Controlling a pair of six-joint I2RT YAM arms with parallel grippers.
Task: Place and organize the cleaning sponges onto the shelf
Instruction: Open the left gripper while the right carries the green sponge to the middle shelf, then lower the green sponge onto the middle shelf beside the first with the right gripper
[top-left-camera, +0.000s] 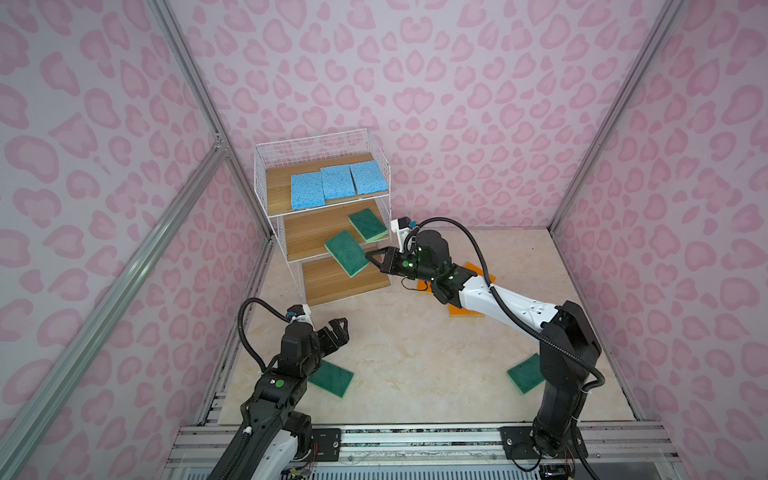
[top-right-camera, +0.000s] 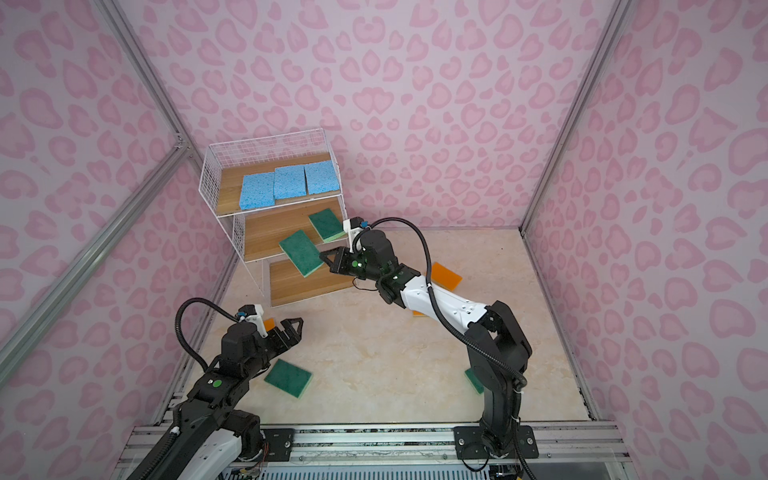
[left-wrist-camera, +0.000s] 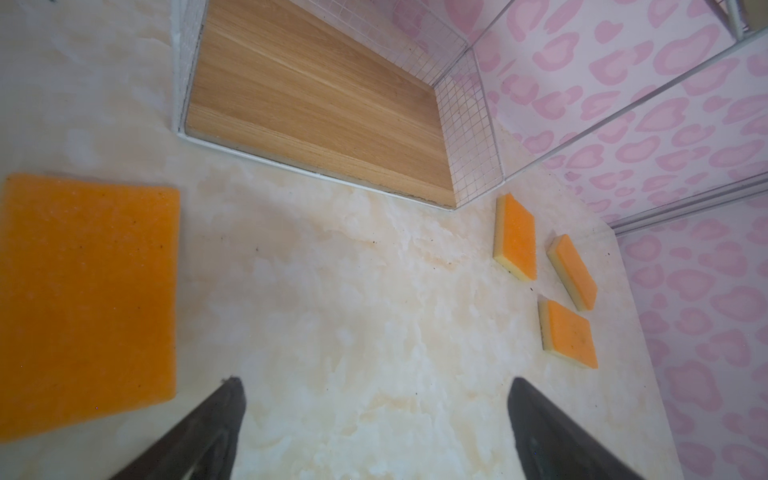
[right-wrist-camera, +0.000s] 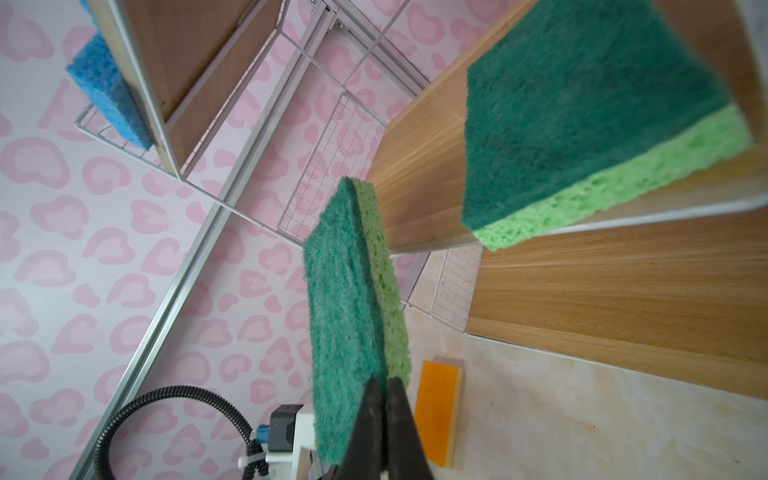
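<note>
My right gripper has to take the second green sponge outward over the middle board's bare wood, beside the first green sponge, and release the second sponge's edge.
The shelf (top-left-camera: 262, 195) stands at the back left, a white wire rack with three wooden boards. Three blue sponges (top-left-camera: 334, 182) lie side by side on its top board. One green sponge (top-left-camera: 368, 225) lies on the middle board (right-wrist-camera: 419, 178). My right gripper (top-left-camera: 371, 258) is shut on the edge of a second green sponge (top-left-camera: 347, 252) (right-wrist-camera: 347, 307), held tilted at that board's front edge, above the bottom board (left-wrist-camera: 316, 104). My left gripper (top-left-camera: 340, 328) (left-wrist-camera: 374, 415) hovers open and empty over the table, in front of the shelf.
Two green sponges (top-left-camera: 332, 376) (top-left-camera: 525, 374) lie on the table near the arm bases. An orange sponge (left-wrist-camera: 87, 299) lies close beside my left gripper. Three more orange sponges (left-wrist-camera: 515, 237) (left-wrist-camera: 572, 272) (left-wrist-camera: 569, 334) lie under the right arm. Pink patterned walls (top-left-camera: 457, 104) close in the table.
</note>
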